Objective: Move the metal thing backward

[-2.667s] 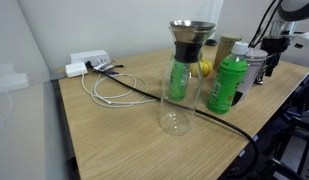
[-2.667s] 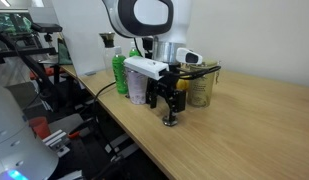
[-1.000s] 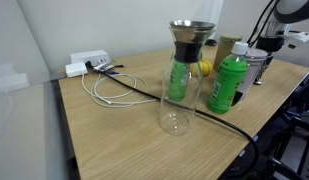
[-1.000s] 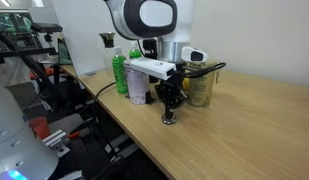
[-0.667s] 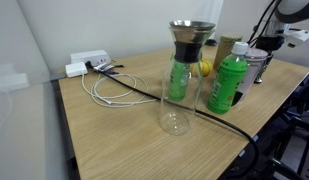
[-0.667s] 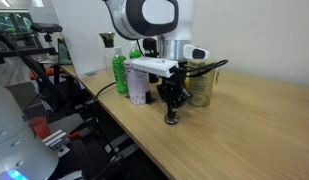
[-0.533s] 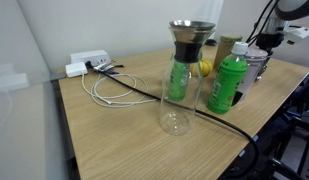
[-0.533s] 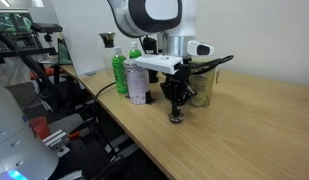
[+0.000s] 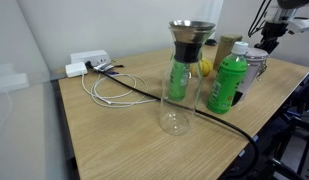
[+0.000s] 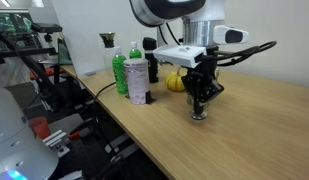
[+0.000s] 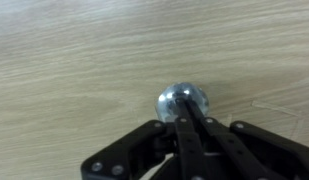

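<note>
I will next carry the metal thing outward, lower it onto the bare tabletop's clear part and release it.
The metal thing [image 11: 182, 100] is a small, shiny, round silver piece held above the wooden table [image 10: 254, 130]. My gripper [image 11: 184, 112] is shut on it from above, the dark fingers meeting over its top. In an exterior view the gripper [image 10: 199, 108] points straight down, with the metal thing [image 10: 198, 116] at its tips, clear of the tabletop. It stands well apart from the bottles. In the exterior view taken from the table's far end, the fingertips and the piece are hidden behind the bottles.
A ribbed silver can [image 10: 137, 80] [image 9: 254, 68] and a green bottle [image 10: 119, 72] [image 9: 226, 85] stand together near the table edge. A yellow object [image 10: 174, 82] lies behind them. A tall glass carafe [image 9: 184, 75], a white power strip [image 9: 86, 63] and a looped cable [image 9: 109, 92] occupy the middle and far end.
The gripper, still shut on the metal thing, has moved above the table away from the can and the green bottle. The other objects have not moved.
</note>
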Motion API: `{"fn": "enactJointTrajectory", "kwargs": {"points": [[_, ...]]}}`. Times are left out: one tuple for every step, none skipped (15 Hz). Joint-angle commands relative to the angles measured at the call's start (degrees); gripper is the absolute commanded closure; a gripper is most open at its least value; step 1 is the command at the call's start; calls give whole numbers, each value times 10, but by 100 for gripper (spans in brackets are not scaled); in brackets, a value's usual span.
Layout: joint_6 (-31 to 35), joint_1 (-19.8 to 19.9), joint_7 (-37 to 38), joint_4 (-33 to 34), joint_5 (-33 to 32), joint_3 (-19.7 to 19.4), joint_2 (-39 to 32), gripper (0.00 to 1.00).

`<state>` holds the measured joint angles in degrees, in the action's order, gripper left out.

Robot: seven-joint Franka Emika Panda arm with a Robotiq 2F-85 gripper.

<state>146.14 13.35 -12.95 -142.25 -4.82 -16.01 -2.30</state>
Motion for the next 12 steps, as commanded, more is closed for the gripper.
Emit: {"fn": "enactJointTrajectory", "kwargs": {"points": [[4,9,5,31,19,5,-32,99],[4,9,7,39,24,7,-40,99],[6,8,8,50,26,9,-52,99],[5,8,10,60,27,11,-63,99],[5,7,15,73,26,13,-76,99],[4,8,19,87,29,15,-90,99],[5,10,22,100,33,17,-103,99],[2,13,21,113,43,20,-115,99],[2,16,23,124,50,21,-124,99],[0,20,21,134,62,22,-132,99],[0,23,21,142,69,22,-140,99],[-1,26,21,149,74,22,-146,99]]}}
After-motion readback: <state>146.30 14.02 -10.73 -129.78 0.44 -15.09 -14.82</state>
